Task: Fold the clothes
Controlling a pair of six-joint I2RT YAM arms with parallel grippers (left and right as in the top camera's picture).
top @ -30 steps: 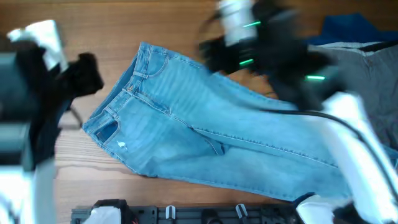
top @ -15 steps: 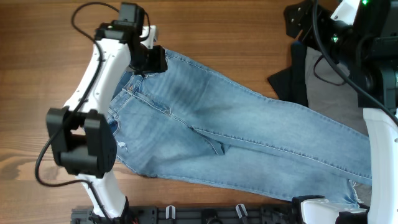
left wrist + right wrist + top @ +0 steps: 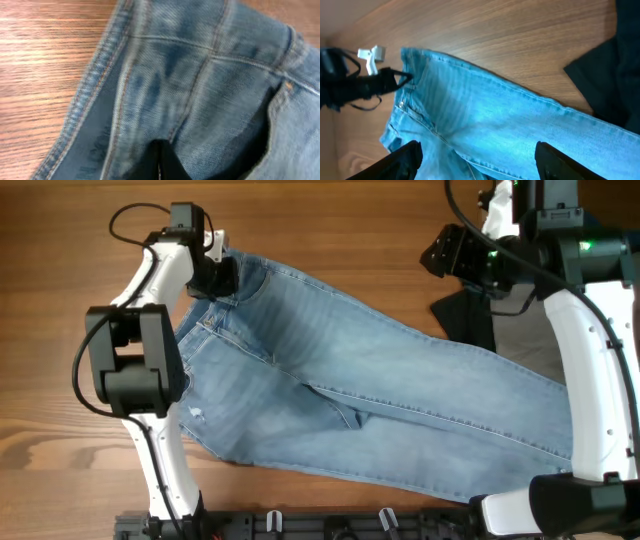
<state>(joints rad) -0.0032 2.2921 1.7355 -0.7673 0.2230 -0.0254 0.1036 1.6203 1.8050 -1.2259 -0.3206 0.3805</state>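
Observation:
I should next pull the denim (image 3: 210,85) in my left gripper to the left in the overhead view, onto the bare wood, and let go of it, because the jeans lie diagonally.
Light blue jeans (image 3: 380,390) lie spread diagonally on the wooden table, waistband at the upper left and legs running toward the lower right. My left gripper (image 3: 222,276) sits on the waistband's top corner. In the left wrist view its dark fingers (image 3: 161,162) are pinched together on the denim (image 3: 210,85) just inside the waistband. My right gripper (image 3: 440,255) hovers above the table beyond the jeans' upper edge. Its fingers (image 3: 402,160) stand wide apart, with only the jeans (image 3: 485,115) far below them.
A pile of dark and grey garments (image 3: 510,330) lies at the right, under the right arm, seen as black cloth (image 3: 615,75) in the right wrist view. Bare wood (image 3: 350,220) surrounds the jeans. A black rail (image 3: 300,525) runs along the near edge.
My left gripper came down to the right and closed on the jeans' waistband. The right arm swung right and slightly down, still open.

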